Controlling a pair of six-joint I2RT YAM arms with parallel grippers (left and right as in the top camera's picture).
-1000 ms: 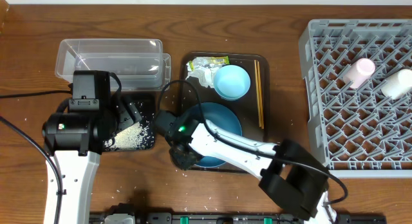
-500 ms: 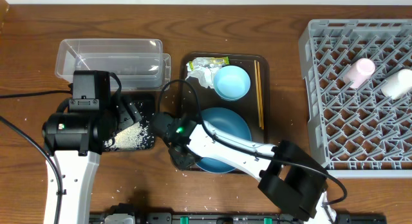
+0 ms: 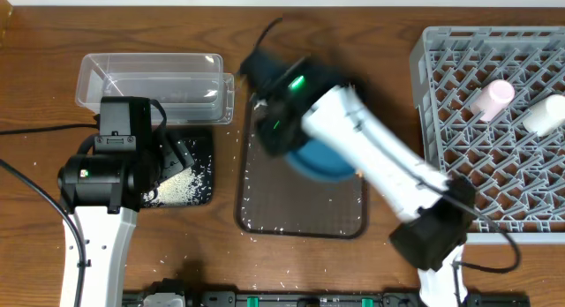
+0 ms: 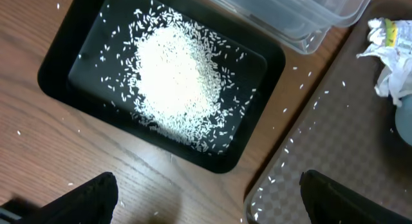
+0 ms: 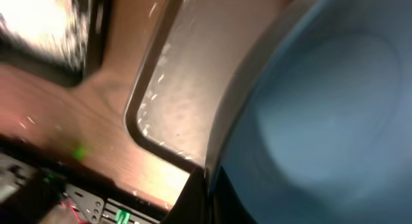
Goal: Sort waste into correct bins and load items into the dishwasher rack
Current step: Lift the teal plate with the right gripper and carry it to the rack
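Next, my right gripper turns and swings over to the grey rack and releases the dish (image 3: 320, 161) on the slots near the cups, since those stand empty.
My right gripper (image 3: 281, 139) is shut on the rim of the large blue dish (image 3: 320, 161) and holds it tilted above the back of the brown serving tray; the arm is motion-blurred. The right wrist view shows the fingers (image 5: 209, 185) pinching the dish (image 5: 322, 108). My left gripper (image 4: 212, 208) is open and empty beside the black tray (image 4: 64, 63), which holds a heap of white rice (image 4: 174, 82). The tissue (image 4: 386, 63) and wrapper (image 4: 388, 29) lie on the serving tray. The arm hides the small bowl and the chopsticks.
The clear tub (image 3: 150, 78) stands behind the black tray (image 3: 201, 144). The grey rack (image 3: 494, 166) at the right holds the pink cup (image 3: 492, 97) and white cup (image 3: 543, 115). Rice grains are scattered on the brown serving tray (image 3: 300, 205) and the table.
My right arm has lifted the blue dish off the front of the serving tray and swung it back and up. The left arm has not moved.
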